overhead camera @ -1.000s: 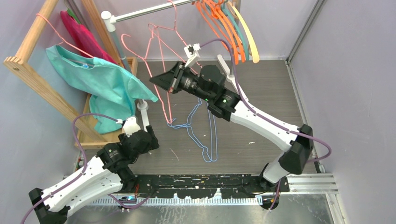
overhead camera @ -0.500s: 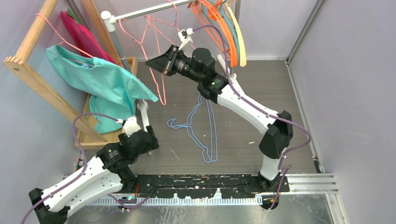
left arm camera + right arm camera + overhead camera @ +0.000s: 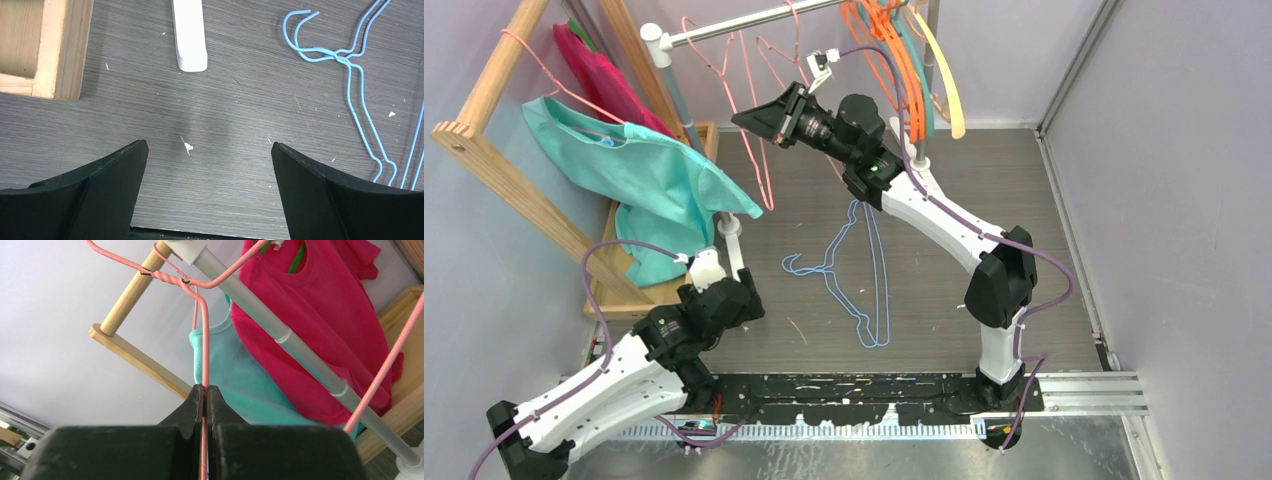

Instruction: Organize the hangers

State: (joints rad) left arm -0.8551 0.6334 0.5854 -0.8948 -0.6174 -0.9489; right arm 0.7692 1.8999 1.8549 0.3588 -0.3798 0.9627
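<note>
I will next move my right gripper outward and along the bar toward the other pink hanger [image 3: 795,13], because the neck of the held hanger is by the bar's end cap.
My right gripper [image 3: 754,116] is shut on the wire of a pink wire hanger [image 3: 762,170], held high by the silver rail [image 3: 744,20]. In the right wrist view the pink wire [image 3: 204,340] runs up from my shut gripper [image 3: 205,388] to a twisted neck beside the rail's end cap; I cannot tell if the hook rests on the rail. Another pink hanger [image 3: 796,35] and the orange, teal and cream hangers [image 3: 909,55] hang on the rail. Two light-blue wire hangers [image 3: 854,270] lie on the floor, also in the left wrist view [image 3: 350,75]. My left gripper [image 3: 210,145] is open and empty, low over the floor.
A wooden rack [image 3: 494,150] at the left carries a teal shirt [image 3: 644,170] on a pink hanger and a magenta shirt [image 3: 599,75]. The rail's white feet [image 3: 189,35] stand on the floor. Walls close the back and right.
My right arm has carried the pink hanger, already held high, a little up and left toward the rail's left end. The left arm has not moved.
</note>
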